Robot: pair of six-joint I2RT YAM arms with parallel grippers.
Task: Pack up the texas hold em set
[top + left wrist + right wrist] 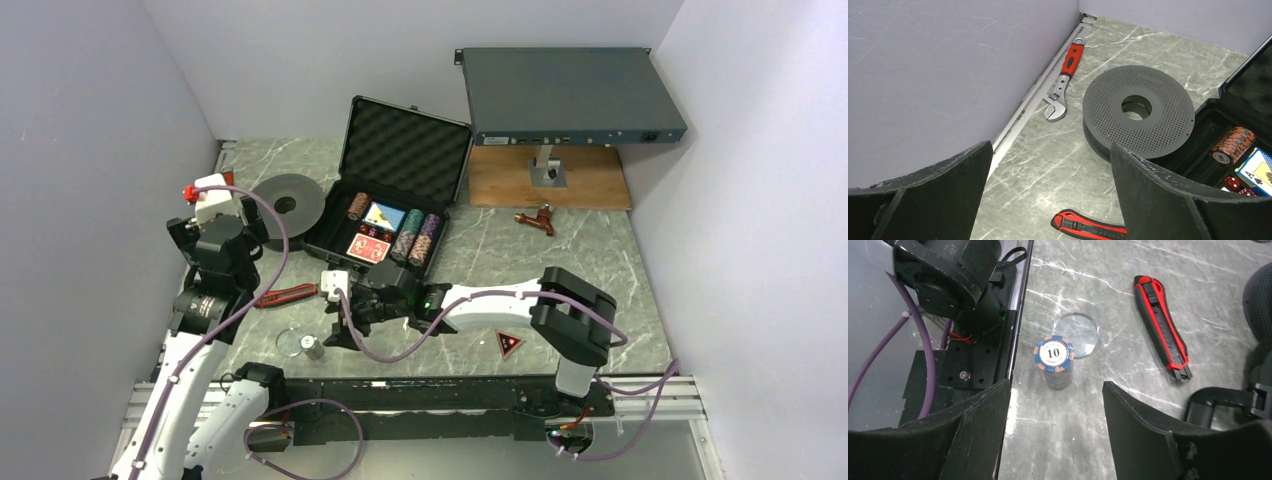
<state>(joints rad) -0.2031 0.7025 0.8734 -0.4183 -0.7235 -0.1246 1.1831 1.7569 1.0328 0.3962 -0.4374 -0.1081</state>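
Note:
My right gripper lowers its open fingers to the left in the top view next, around the sides of the loose chip stack point(312, 347) standing below.
The black briefcase point(452, 150) lies open at the table's middle back, foam lid up. Inside it are striped chip stacks point(417, 238), a blue deck point(383, 216) and a red deck point(368, 248). One chip stack point(1054, 362) marked 10 stands on the table near the front edge, also seen in the top view point(312, 347). My right gripper point(1055, 390) is open and empty, just short of this stack, fingers either side of its line. My left gripper point(1050, 150) is open and empty, raised at the left by the spool. A red-black triangular marker point(508, 344) lies front right. No blue button shows.
A clear round disc point(1078, 334) lies beside the loose stack. A red-black utility knife point(1163, 327) lies left of centre. A dark grey spool point(1138, 112) touches the case's left side. A red-handled wrench point(1063, 80) lies by the left wall. A grey rack box point(570, 95) stands over a wooden board point(590, 180) at back right.

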